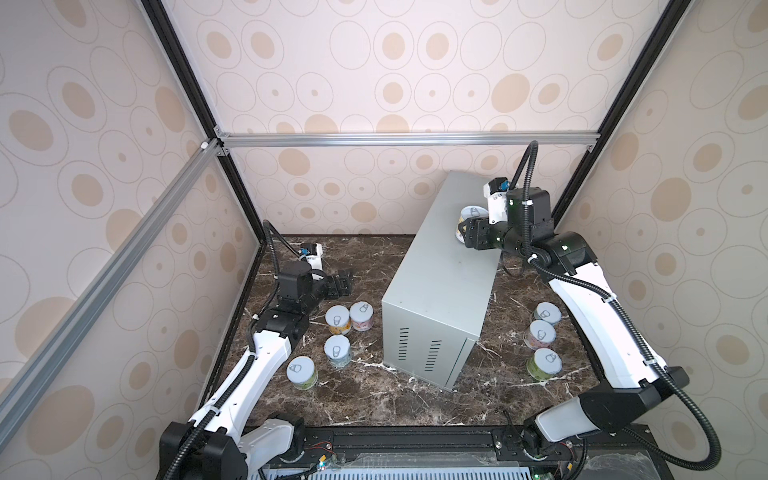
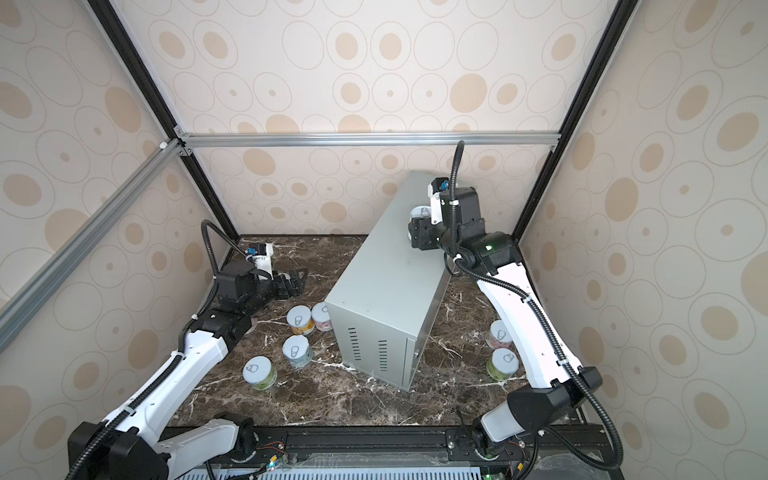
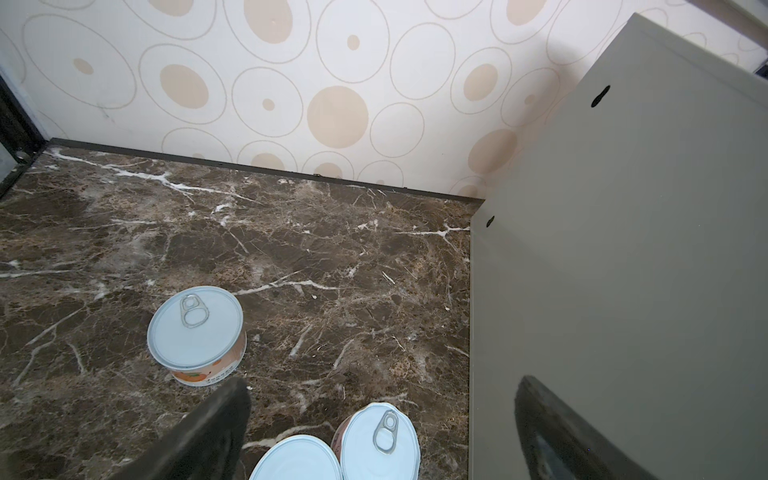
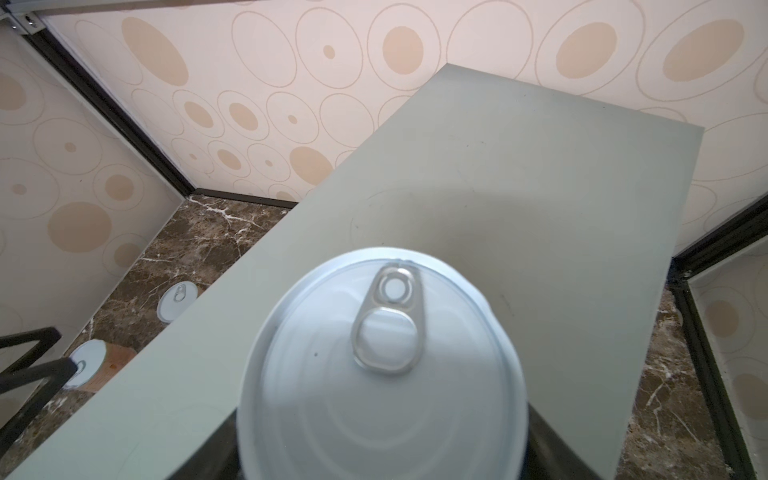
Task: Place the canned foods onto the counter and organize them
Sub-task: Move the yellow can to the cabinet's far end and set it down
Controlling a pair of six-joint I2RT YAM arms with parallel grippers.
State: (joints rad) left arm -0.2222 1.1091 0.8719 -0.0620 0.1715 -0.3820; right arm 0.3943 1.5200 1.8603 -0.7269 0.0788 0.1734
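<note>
The counter is bare at the far end by the wall (image 1: pixel 458 193) (image 4: pixel 440 132). I should next move the can in my right gripper outward along the counter to that end and let go of it there.
My right gripper (image 1: pixel 465 227) (image 2: pixel 415 233) (image 4: pixel 382 436) is over the far end of the pale-grey counter (image 1: pixel 436 266) (image 2: pixel 386 266) (image 4: pixel 519 166), shut on a can (image 1: pixel 471 214) (image 2: pixel 420 212) (image 4: pixel 382 374) with a yellow label; dark fingers hug its sides. Whether the can rests on the top I cannot tell. My left gripper (image 1: pixel 343 282) (image 2: pixel 297 280) (image 3: pixel 384 380) hangs open and empty over the marble, left of the counter. Below it stand a pink can (image 3: pixel 380 436), another can (image 3: pixel 297 459) and an orange-labelled one (image 3: pixel 195 332).
Left of the counter on the brown marble (image 1: pixel 374 395) stand a yellow-orange can (image 1: pixel 337 319), a pink one (image 1: pixel 360 316), a pale blue one (image 1: pixel 337 350) and a green one (image 1: pixel 302 372). Three cans (image 1: pixel 540 332) line up right of it, beside my right arm. Patterned walls close three sides.
</note>
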